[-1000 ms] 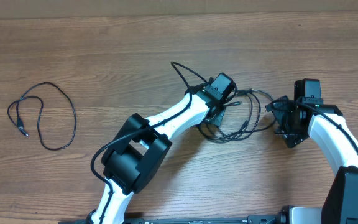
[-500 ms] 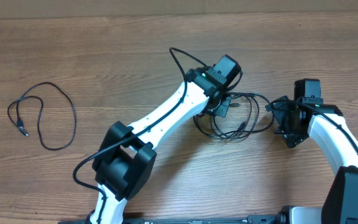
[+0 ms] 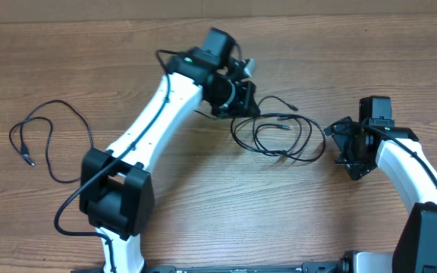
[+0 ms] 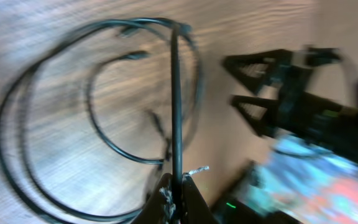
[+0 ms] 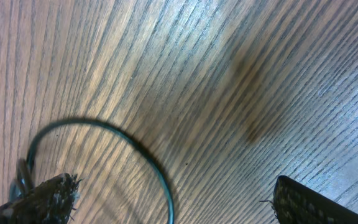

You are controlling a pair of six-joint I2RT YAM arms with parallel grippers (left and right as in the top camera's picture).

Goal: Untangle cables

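Note:
The taut cable goes left in the overhead view next, pulled away from the loops by my left gripper until its end slips out of the fingers, as bare tabletop lies there.
A bunch of thin black cables (image 3: pixel 275 133) lies in loose loops at the table's middle right. My left gripper (image 3: pixel 243 98) is at the bunch's far left end, shut on one strand. In the left wrist view that cable (image 4: pixel 174 112) runs taut and straight from the closed jaws of my left gripper (image 4: pixel 178 193) out to the loops. My right gripper (image 3: pixel 338 145) stands open at the right edge of the bunch. In the right wrist view a curved strand (image 5: pixel 135 146) lies on the wood between the wide-apart fingers (image 5: pixel 48 196) of my right gripper (image 5: pixel 173 202).
A separate thin black cable (image 3: pixel 51 140) lies in an open loop at the far left of the wooden table (image 3: pixel 203 220). The left arm (image 3: pixel 150 129) stretches diagonally across the middle. The right arm's black gripper (image 4: pixel 278 93) shows blurred in the left wrist view.
My left gripper has moved up and to the left with the strand in it, drawing the bunch out into wider loops. The right gripper has stayed still and open.

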